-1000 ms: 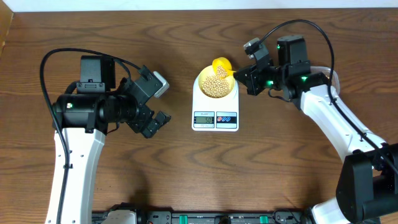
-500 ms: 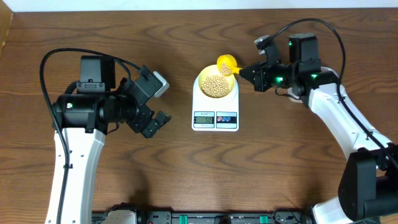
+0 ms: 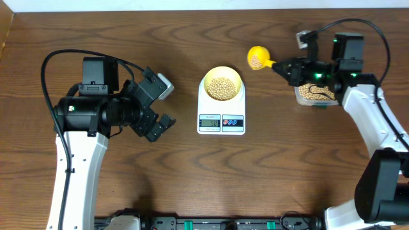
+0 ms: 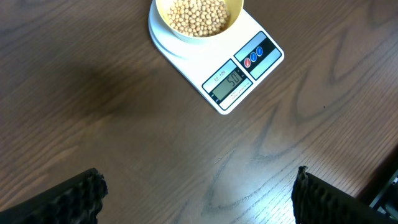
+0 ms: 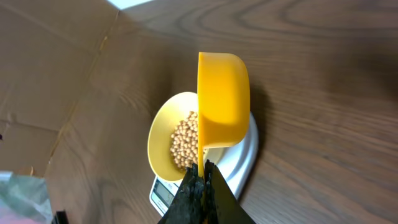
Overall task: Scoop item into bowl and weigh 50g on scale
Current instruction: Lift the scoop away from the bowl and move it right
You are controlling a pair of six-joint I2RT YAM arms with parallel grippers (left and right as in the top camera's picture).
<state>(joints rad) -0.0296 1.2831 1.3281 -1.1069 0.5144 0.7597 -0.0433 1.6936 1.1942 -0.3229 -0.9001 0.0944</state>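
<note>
My right gripper needs to move right and tip the leftover beans from the scoop into the clear container next, before it lets go of the scoop on the bare wood near my base, because the scale's (image 3: 221, 114) display shows the target weight.
The pale-yellow bowl (image 3: 222, 84) sits on the white scale (image 3: 221, 114) at the table's middle, filled with beige beans (image 3: 222, 87). My right gripper (image 3: 285, 66) is shut on the handle of a bright yellow scoop (image 3: 257, 57), which hangs right of the bowl with a few beans in it. The right wrist view shows the scoop (image 5: 222, 102) held edge-on, with the bowl (image 5: 163, 142) and scale (image 5: 239, 162) behind it and my gripper (image 5: 203, 180) pinching the handle. My left gripper (image 3: 158, 108) stands open left of the scale. The left wrist view shows bowl (image 4: 199, 18), scale (image 4: 239, 74), and my gripper (image 4: 198, 202) over bare wood.
A clear tub (image 3: 313, 92) holding more beans stands at the right, partly under my right arm. Bare brown wood surrounds the scale.
My right gripper has carried the scoop from over the bowl's far rim away to the right, toward the tub. The left arm has not moved.
</note>
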